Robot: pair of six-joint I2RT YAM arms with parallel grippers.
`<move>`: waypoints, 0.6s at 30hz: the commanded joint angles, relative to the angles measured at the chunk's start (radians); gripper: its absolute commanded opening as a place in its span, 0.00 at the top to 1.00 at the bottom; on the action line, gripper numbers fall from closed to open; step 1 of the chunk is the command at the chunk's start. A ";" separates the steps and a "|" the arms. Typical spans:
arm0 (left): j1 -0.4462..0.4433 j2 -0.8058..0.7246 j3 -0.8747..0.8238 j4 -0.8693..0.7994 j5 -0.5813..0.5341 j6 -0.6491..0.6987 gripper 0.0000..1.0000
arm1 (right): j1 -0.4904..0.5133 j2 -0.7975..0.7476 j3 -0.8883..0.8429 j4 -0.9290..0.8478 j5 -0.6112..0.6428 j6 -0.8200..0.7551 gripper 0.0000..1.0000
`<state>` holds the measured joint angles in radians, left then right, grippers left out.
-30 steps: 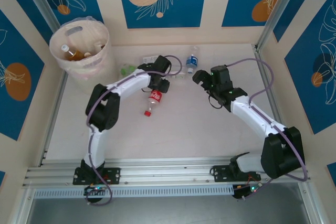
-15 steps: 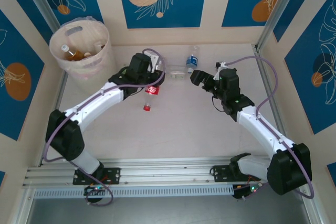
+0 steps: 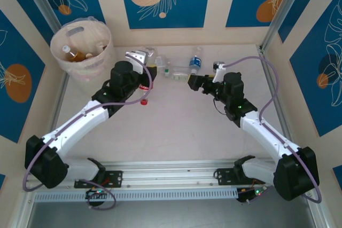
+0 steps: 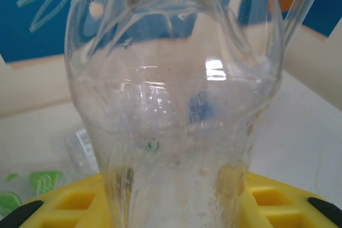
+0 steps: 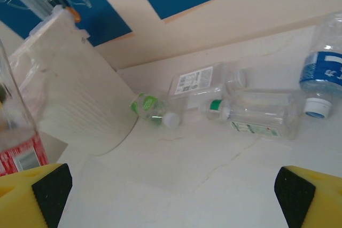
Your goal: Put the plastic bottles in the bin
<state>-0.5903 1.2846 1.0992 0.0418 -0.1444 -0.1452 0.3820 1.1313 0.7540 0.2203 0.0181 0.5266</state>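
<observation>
The bottle goes up, over and free next. The bin's opening (image 3: 84,43) lies beside my left gripper, the bin's rim higher than the bottle's hanging red cap.
My left gripper (image 3: 142,82) is shut on a clear plastic bottle with a red label (image 3: 143,88), held above the table with its red cap pointing down. In the left wrist view its clear lobed base (image 4: 171,78) rises between the yellow fingers (image 4: 69,206). The cream-white bin (image 3: 81,49), lined with a clear bag, stands at the back left with several bottles inside. My right gripper (image 3: 191,83) is open over the table. Ahead of it lie a green-label bottle (image 5: 149,108), a white-label bottle (image 5: 206,81), a green-capped bottle (image 5: 262,113) and a blue-label bottle (image 5: 326,73).
The loose bottles lie in a row along the back wall (image 3: 176,69). Metal rails run along the table's left (image 3: 56,116) and right edges. In the right wrist view the bin's ribbed wall (image 5: 80,100) is at the left, beside the held bottle (image 5: 18,150).
The left arm lifted the red-label bottle off the table and swung it left toward the bin. The right arm drew back a little toward the front as its gripper shifted slightly left.
</observation>
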 commanded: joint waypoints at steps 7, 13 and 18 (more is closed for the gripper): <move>0.043 -0.164 -0.020 0.358 -0.093 0.194 1.00 | 0.063 -0.001 0.014 0.090 0.022 -0.122 0.00; 0.075 -0.157 0.031 0.495 -0.163 0.342 1.00 | 0.077 0.017 0.031 0.088 0.020 -0.118 0.00; 0.213 -0.097 0.107 0.568 -0.201 0.358 1.00 | 0.087 0.028 0.043 0.084 0.023 -0.122 0.00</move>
<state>-0.4507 1.1603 1.1496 0.4953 -0.2939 0.1658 0.4591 1.1553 0.7521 0.2775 0.0227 0.4320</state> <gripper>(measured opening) 0.431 0.995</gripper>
